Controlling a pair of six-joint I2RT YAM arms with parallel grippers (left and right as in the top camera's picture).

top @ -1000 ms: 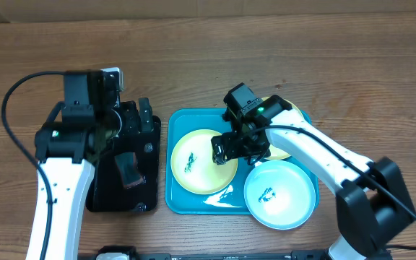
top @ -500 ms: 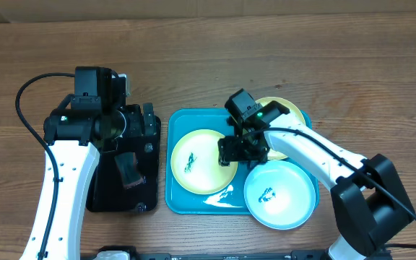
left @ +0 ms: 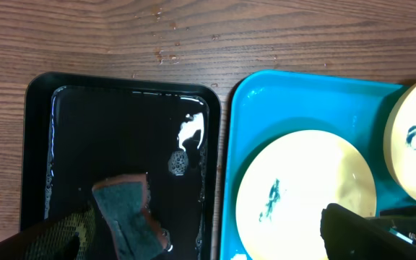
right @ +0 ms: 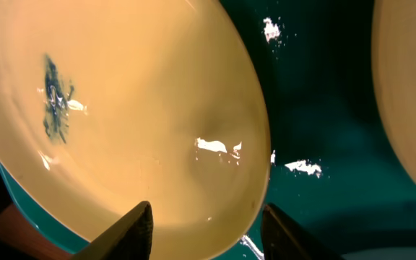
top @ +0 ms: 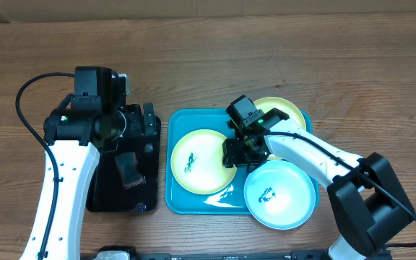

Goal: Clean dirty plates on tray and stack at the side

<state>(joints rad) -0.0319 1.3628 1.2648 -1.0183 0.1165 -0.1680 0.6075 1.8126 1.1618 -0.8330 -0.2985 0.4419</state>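
Observation:
The sponge lies slanted in the black tray. My left gripper will turn as it lowers there, so its open fingers go around the dark sponge's long sides (top: 128, 170) (left: 131, 219).
The cyan tray (top: 175, 198) holds three dirty plates. A yellow-green one (top: 197, 160) with a dark smudge lies at its left. Another yellow-green plate (top: 284, 115) sits at the back right, and a light blue one (top: 280, 193) at the front right. My right gripper (top: 238, 154) is down at the left plate's right rim. In the right wrist view, the gripper (right: 208, 231) is open and straddles that rim of the plate (right: 121, 108). One finger is over the plate and one is outside it, a little off the edge. My left gripper (left: 215, 242) hangs open above the black tray (left: 38, 144).
A dark sponge (top: 127, 170) lies in the wet black tray (top: 100, 195), left of the cyan tray. Light glares off the wet cyan tray floor (right: 316, 108). Wooden table surrounds both trays, and the right arm reaches over the tray's right half.
My right gripper's jaws have narrowed around the left plate's right rim and shifted slightly right. The left arm swung a little early on, then stayed still.

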